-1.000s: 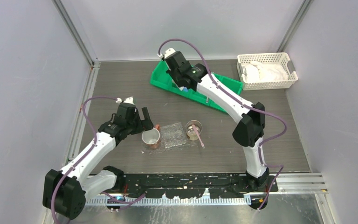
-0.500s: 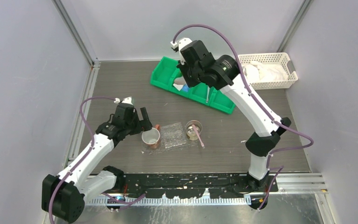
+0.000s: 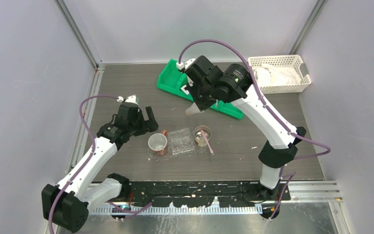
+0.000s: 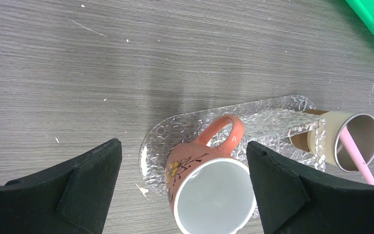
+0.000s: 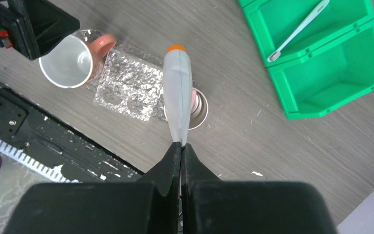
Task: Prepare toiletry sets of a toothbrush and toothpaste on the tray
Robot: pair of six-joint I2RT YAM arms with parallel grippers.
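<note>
The robot's right gripper should next go down, back and to the left in the top view to let go of the tube (image 3: pixel 193 110) on the tray's middle (image 3: pixel 181 141), because that spot is bare.
My right gripper (image 3: pixel 200 101) is shut on the flat end of a white toothpaste tube (image 3: pixel 193 110) with an orange-red cap. It holds the tube in the air between the green bin and the tray, cap pointing down. In the right wrist view the tube (image 5: pixel 177 92) hangs over the metal cup (image 5: pixel 198 113), fingers (image 5: pixel 181 146) pinched together. The see-through crinkly tray (image 3: pixel 181 141) lies flat between an orange mug (image 3: pixel 158 144) and the metal cup (image 3: pixel 203 135), which holds a pink toothbrush (image 3: pixel 209 145). My left gripper (image 3: pixel 151 124) is open, just left of the mug (image 4: pixel 209 190), its fingers either side of it.
The green compartment bin (image 3: pixel 168 80) lies at the back; a pale grey toothbrush (image 5: pixel 299 29) lies in one compartment. A white lattice basket (image 3: pixel 278 73) with white cloths stands at the back right. The black base rail runs along the near edge.
My right arm has lifted the toothpaste tube out of the green bin and carried it nearer, toward the tray. My left gripper has drawn back slightly left of the mug.
</note>
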